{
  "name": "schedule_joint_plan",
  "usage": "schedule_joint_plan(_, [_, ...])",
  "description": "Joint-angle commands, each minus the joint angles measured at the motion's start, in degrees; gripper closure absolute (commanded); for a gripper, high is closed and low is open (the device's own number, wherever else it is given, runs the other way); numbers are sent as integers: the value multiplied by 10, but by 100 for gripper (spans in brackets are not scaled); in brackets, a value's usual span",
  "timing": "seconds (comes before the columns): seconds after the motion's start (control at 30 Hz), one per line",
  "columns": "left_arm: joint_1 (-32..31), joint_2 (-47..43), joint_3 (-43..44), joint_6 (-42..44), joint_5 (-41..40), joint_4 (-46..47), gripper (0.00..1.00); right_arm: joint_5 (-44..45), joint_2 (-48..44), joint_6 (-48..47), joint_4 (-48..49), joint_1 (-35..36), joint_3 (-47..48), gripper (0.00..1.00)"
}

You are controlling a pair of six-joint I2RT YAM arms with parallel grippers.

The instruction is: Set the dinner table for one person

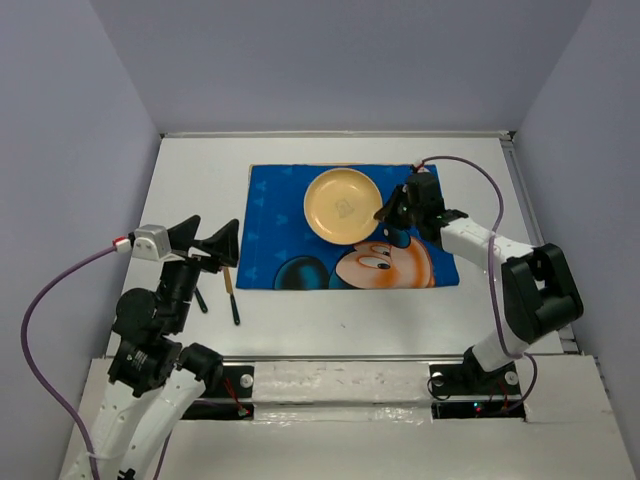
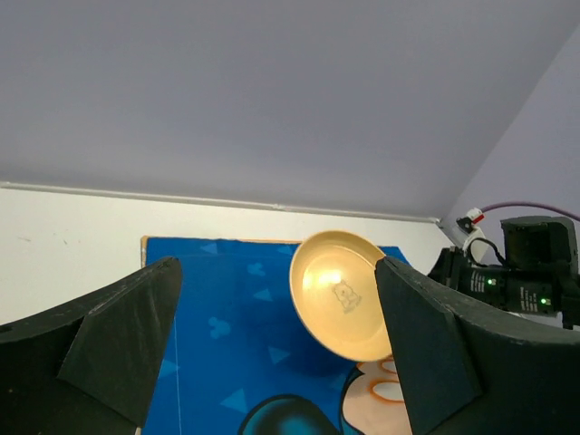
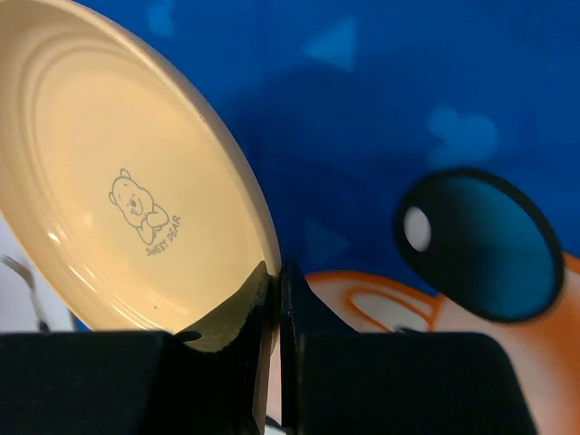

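Observation:
The plate (image 1: 340,206) still hangs tilted above the blue placemat, so the robot's right gripper will lower it onto the middle of the placemat next.
A pale yellow plate (image 1: 340,206) with a small bear print hangs tilted over the blue cartoon-mouse placemat (image 1: 285,235) on the white dinner table (image 1: 200,180). My right gripper (image 1: 390,212) is shut on the plate's right rim; in the right wrist view the fingers (image 3: 276,299) pinch the rim of the plate (image 3: 118,181). My left gripper (image 1: 210,243) is open and empty, raised over the table's left side. The plate (image 2: 343,294) and placemat (image 2: 236,335) show between its fingers. Two dark-handled utensils (image 1: 232,295) lie on the table beneath it.
Pale lavender walls enclose the table on three sides. The right arm's purple cable (image 1: 470,170) arcs over the placemat's right edge. The right arm (image 2: 526,272) shows at the right of the left wrist view.

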Motion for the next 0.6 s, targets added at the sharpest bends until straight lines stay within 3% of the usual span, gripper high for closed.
schedule_joint_plan(0.0, [9, 22, -3, -4, 23, 24, 1, -45, -40, -91, -67, -14, -7, 100])
schedule_joint_plan(0.57, [50, 64, -4, -11, 70, 33, 1, -79, 74, -128, -81, -58, 41, 100])
